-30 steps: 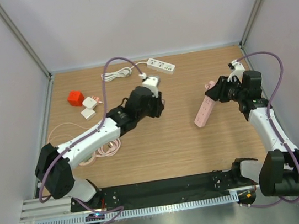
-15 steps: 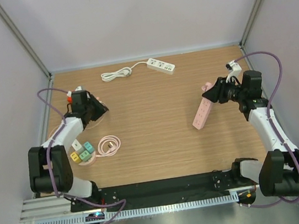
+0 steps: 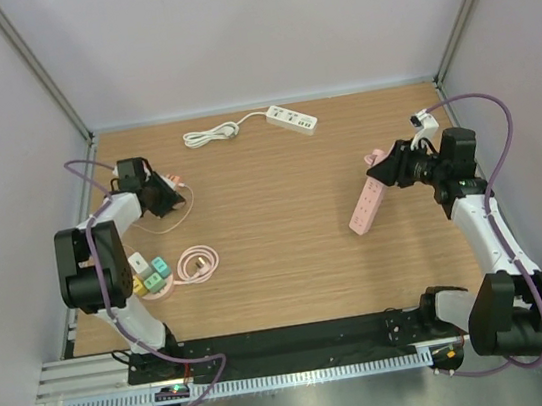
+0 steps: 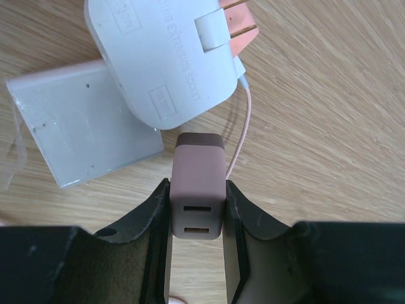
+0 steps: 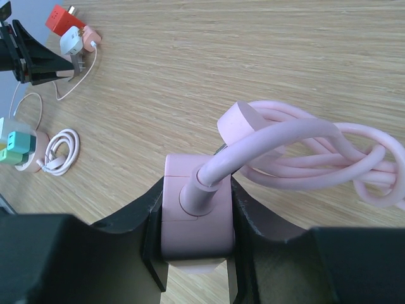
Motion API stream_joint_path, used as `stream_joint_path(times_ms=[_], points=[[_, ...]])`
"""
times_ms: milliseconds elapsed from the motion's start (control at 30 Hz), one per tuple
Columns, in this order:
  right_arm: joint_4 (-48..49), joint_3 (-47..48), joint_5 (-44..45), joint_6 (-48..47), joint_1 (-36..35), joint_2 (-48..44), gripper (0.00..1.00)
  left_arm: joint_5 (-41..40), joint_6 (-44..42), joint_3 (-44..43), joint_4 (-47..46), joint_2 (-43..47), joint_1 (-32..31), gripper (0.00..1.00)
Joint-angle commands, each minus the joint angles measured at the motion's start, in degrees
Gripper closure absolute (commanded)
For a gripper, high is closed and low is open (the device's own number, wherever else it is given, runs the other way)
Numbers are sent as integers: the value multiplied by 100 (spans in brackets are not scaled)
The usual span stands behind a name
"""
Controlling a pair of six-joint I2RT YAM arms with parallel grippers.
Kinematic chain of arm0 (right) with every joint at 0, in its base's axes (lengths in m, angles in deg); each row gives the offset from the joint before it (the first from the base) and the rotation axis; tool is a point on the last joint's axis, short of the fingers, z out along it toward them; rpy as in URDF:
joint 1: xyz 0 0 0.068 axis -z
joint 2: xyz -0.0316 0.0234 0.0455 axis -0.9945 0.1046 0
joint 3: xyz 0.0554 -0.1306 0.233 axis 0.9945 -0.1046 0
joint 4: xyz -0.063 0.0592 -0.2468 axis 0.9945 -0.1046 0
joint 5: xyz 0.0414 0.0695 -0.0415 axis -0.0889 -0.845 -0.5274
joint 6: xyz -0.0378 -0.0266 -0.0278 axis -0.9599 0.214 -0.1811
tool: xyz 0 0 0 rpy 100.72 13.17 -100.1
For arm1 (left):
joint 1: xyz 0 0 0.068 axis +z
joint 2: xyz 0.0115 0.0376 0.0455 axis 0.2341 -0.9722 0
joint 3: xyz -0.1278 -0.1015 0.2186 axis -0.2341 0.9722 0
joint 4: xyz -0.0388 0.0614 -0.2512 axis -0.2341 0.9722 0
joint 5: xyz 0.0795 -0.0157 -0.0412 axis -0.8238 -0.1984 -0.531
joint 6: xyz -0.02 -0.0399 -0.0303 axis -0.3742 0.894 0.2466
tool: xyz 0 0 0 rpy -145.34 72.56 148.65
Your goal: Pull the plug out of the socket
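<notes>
The spot on the wood (image 3: pixel 328 136) beside the white power strip is bare. My right gripper will carry the pink power strip (image 3: pixel 365 204) outward and down next and let go of it there.
My left gripper (image 3: pixel 165 198) is at the far left of the table, shut on a mauve USB charger plug (image 4: pixel 198 163), which it holds by the sides just above the wood. A white adaptor (image 4: pixel 158 57) with copper prongs and a pale grey block (image 4: pixel 82 126) lie right in front of it. My right gripper (image 3: pixel 394 167) is shut on the cable end of the pink power strip (image 3: pixel 365 204), with the jaws pressed on both its sides (image 5: pixel 190 234). The strip's thick pink cable (image 5: pixel 304 152) loops out ahead of the fingers.
A white power strip (image 3: pixel 290 118) with a coiled cord lies at the back. A coiled pink cable (image 3: pixel 198 264) and small green and yellow chargers (image 3: pixel 150 274) lie near the left front. A red cube (image 5: pixel 59 18) sits by the left gripper. Side walls stand close.
The left arm has swung from the table's middle to the far left and settled by the white adaptors. The right arm and pink strip have hardly moved.
</notes>
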Motion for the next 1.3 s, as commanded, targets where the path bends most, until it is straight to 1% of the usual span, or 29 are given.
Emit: stream_joint_path(times_ms=[0,100,133,200,233,267,300,367,400,433,500,533,633,667,733,767,833,900,933,967,1033,1133,1267], points=[[584,217,-232,-113,50,-99,99,274,-116,-257,74,-146,53,93],[584,217,-268,-113,68,-90,99,318,-116,-257,91,-199,53,82],[593,217,-268,-113,68,-82,99,318,-116,-257,109,-199,62,74],[593,217,-303,-113,94,-73,99,275,-116,-266,161,-190,62,65],[593,217,-312,-113,103,-73,99,231,-116,-275,179,-173,53,58],[593,217,-312,-104,94,-81,99,187,-124,-301,205,-146,62,55],[601,217,-329,-104,111,-81,99,160,-142,-319,284,-120,53,48],[601,209,-338,-87,120,-99,99,38,-168,-380,364,-49,62,41],[601,217,-347,-87,120,-90,99,-24,-203,-406,451,46,62,38],[601,209,-355,-78,138,-90,99,-68,-230,-433,513,117,62,31],[610,209,-356,-69,147,-90,99,-191,-370,-503,627,370,62,23],[610,209,-356,-60,147,-82,99,-226,-431,-512,662,468,53,17],[637,209,-356,-34,147,-55,99,-297,-590,-521,750,924,62,8],[645,209,-347,-16,147,-46,99,-288,-599,-504,768,1074,62,7],[680,200,-329,54,147,24,99,-183,-634,-390,760,1521,62,1],[698,208,-294,89,156,68,99,-139,-634,-328,751,1672,53,0],[707,244,-294,194,156,208,99,54,-555,-57,663,2032,62,0],[707,261,-294,343,147,296,99,204,-503,190,445,2681,62,0],[898,279,-285,405,147,366,99,248,-485,330,391,2910,53,0],[918,322,-259,519,147,454,99,248,-493,540,373,3356,53,0],[996,472,-172,599,147,595,99,196,-598,717,399,3754,53,0],[1119,814,13,695,138,998,99,239,-826,981,478,4353,62,0],[1199,1560,233,1072,121,1956,99,371,-1222,1078,750,4661,53,0]])
